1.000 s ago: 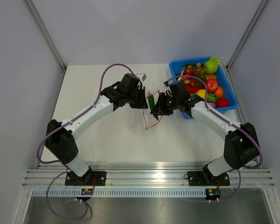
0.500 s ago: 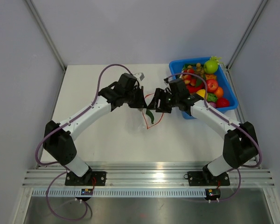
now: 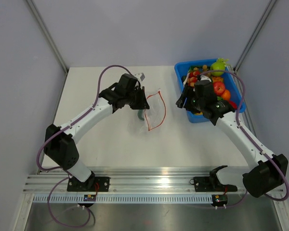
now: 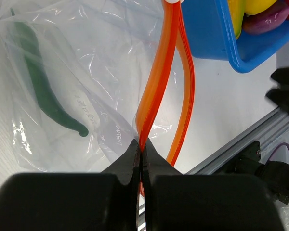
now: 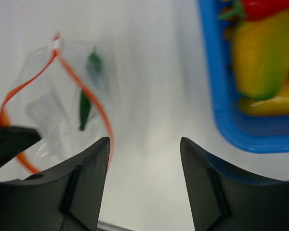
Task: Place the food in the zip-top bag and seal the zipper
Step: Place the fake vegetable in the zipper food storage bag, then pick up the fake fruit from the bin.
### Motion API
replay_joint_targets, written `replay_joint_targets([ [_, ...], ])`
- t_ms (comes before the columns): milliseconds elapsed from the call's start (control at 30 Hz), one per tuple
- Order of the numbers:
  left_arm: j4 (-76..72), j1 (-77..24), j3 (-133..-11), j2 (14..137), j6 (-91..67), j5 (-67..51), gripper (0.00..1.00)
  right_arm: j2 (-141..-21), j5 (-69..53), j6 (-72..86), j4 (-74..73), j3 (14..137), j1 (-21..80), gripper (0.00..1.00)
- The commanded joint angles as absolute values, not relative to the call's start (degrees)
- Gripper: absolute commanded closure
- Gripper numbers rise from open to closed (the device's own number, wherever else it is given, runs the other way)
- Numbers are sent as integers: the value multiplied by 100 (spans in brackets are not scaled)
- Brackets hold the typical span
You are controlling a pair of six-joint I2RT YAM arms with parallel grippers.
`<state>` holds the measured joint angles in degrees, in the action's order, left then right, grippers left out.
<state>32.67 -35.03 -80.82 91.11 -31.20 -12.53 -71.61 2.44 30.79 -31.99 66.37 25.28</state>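
The right gripper moves away from the bag, over the bin and down to the yellow lemon (image 3: 198,113) (image 5: 272,102) next, before the zipper gets sealed.
The clear zip-top bag (image 3: 151,111) hangs at the table's middle with its mouth open. Its red-orange zipper (image 3: 160,109) forms a loop. My left gripper (image 3: 144,104) is shut on the zipper strip (image 4: 151,91) and holds the bag (image 4: 86,62) up. A green chili pepper (image 4: 41,94) lies inside the bag; it also shows in the right wrist view (image 5: 85,106). My right gripper (image 3: 181,102) is open and empty (image 5: 144,144), above the table between the bag (image 5: 48,103) and the bin. The other food (image 3: 213,86) lies heaped in the bin.
The blue bin (image 3: 180,72) stands at the back right; its near-left corner is close to my right gripper (image 5: 219,106). A yellow pepper (image 5: 262,53) lies by that wall. The aluminium rail (image 3: 154,183) runs along the near edge.
My right gripper let go of the green pepper, which dropped into the bag, then opened and swung right toward the bin. My left gripper kept hold of the zipper and shifted slightly left.
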Motion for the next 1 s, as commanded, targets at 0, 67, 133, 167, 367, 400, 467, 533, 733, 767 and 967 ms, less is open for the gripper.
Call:
replay_joint_targets([
  [0, 2944, -3498, -7998, 9114, -3199, -1476, 100, -7163, 1396, 2752, -3691, 6733, 1857, 31],
  [67, 2944, -3498, -7981, 9105, -3190, -1468, 100, -7198, 1468, 2637, -3691, 6680, 1575, 29],
  [133, 2953, -3498, -7980, 9105, -3182, -1485, 100, -7251, 1450, 2584, -3586, 6636, 1249, 23],
  [167, 2953, -3498, -7980, 9105, -3182, -1494, 100, -7347, 1389, 2575, -3560, 6671, 1170, 22],
  [367, 3023, -3498, -8059, 9106, -3094, -1529, 100, -7759, 1912, 2497, -3304, 6942, 1099, 21],
  [400, 3058, -3498, -8060, 9097, -3068, -1529, 100, -7830, 2099, 2426, -3331, 6987, 1099, 22],
  [467, 3085, -3498, -8060, 9062, -3015, -1521, 100, -8032, 2346, 2208, -3340, 7057, 1055, 22],
  [533, 3120, -3498, -8060, 9044, -2980, -1512, 100, -8121, 2242, 2101, -3165, 7040, 932, 21],
  [733, 3164, -3498, -8156, 9088, -2918, -1547, 100, -8673, 1705, 1680, -2672, 7110, 589, 9],
  [767, 3164, -3498, -8165, 9088, -2909, -1556, 100, -8779, 1670, 1644, -2663, 7206, 580, 8],
  [967, 3190, -3498, -8200, 9158, -2883, -1573, 100, -9210, 1503, 1503, -2435, 7330, 413, 7],
])
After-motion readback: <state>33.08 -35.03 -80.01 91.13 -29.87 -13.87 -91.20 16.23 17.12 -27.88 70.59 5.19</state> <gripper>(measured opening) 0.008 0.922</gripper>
